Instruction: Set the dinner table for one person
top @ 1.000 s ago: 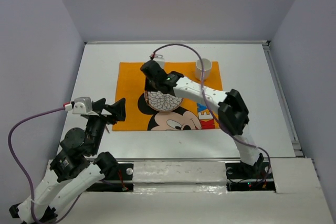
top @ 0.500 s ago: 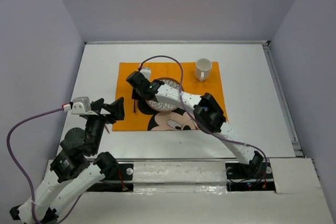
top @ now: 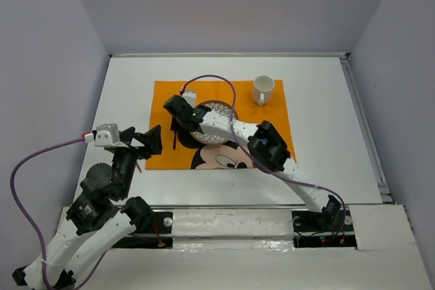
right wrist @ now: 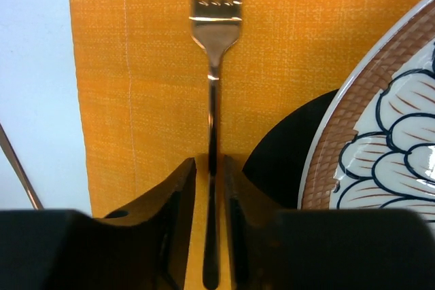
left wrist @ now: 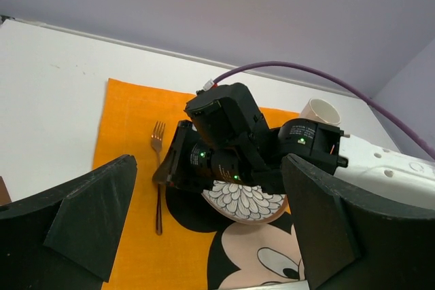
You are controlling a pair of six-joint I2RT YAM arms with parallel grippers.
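Observation:
The knife [top: 138, 166] lies at an angle beside the mat [top: 272, 117]. I need to move my left gripper to the left in the top view and turn it as I lower it over the knife.
A copper-coloured fork [top: 175, 139] lies flat on the orange Mickey Mouse mat [top: 272, 117], just left of the patterned plate [top: 219, 130]. My right gripper [top: 177, 124] is low over the fork's handle. In the right wrist view its jaws [right wrist: 211, 168] straddle the handle [right wrist: 213, 100] with a thin gap on each side, and the plate's rim [right wrist: 380, 147] is at the right. My left gripper [top: 146, 144] is wide open and empty above the mat's left edge, over the white dinner table [top: 326, 140]. The left wrist view shows the fork [left wrist: 158, 174] and plate [left wrist: 248, 202].
A white mug [top: 263, 89] stands on the mat's far right corner and also shows in the left wrist view [left wrist: 319, 110]. A thin slanted rod [right wrist: 15, 164] lies on the white table left of the mat. Walls close in the table on three sides.
My right arm has swung left from over the plate to the mat's left side and come down there. The fork now lies beside the plate. My left arm has barely moved.

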